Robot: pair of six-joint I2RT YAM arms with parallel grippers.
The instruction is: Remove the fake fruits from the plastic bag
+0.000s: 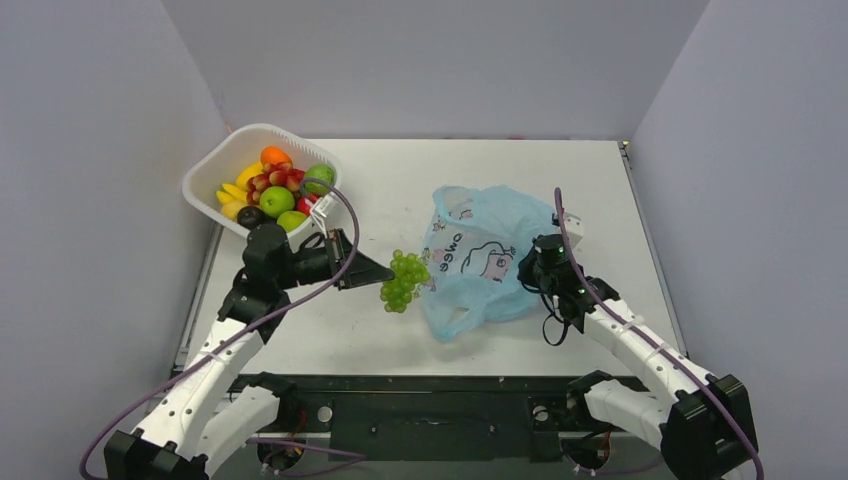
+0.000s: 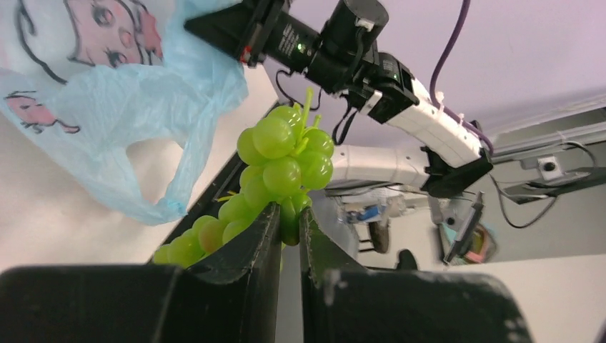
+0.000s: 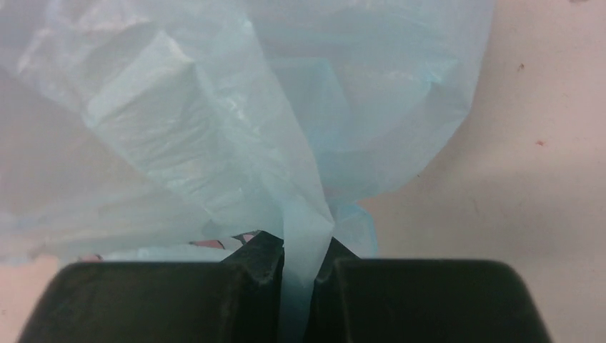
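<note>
The left gripper will next swing outward and to the left in the top view and release the grapes over the dark round fruit [image 1: 251, 217], because the basket holds other fruits.
My left gripper [image 1: 385, 273] is shut on a green grape bunch [image 1: 403, 279], held above the table just left of the plastic bag [image 1: 480, 255]. In the left wrist view one grape of the bunch [image 2: 282, 161] is pinched between the jaws of that gripper [image 2: 289, 218], and the bag [image 2: 107, 100] hangs at upper left. My right gripper [image 1: 528, 268] is shut on a fold of the light-blue bag [image 3: 236, 121] at its right side; in the right wrist view the film passes between the fingers of the gripper [image 3: 300, 257]. What the bag holds is hidden.
A white basket [image 1: 210, 172] at the back left of the table holds an orange, a red lychee bunch, green apples, a banana and a dark round fruit. The table's dark front rail [image 1: 430, 400] runs between the arm bases. Grey walls enclose three sides.
</note>
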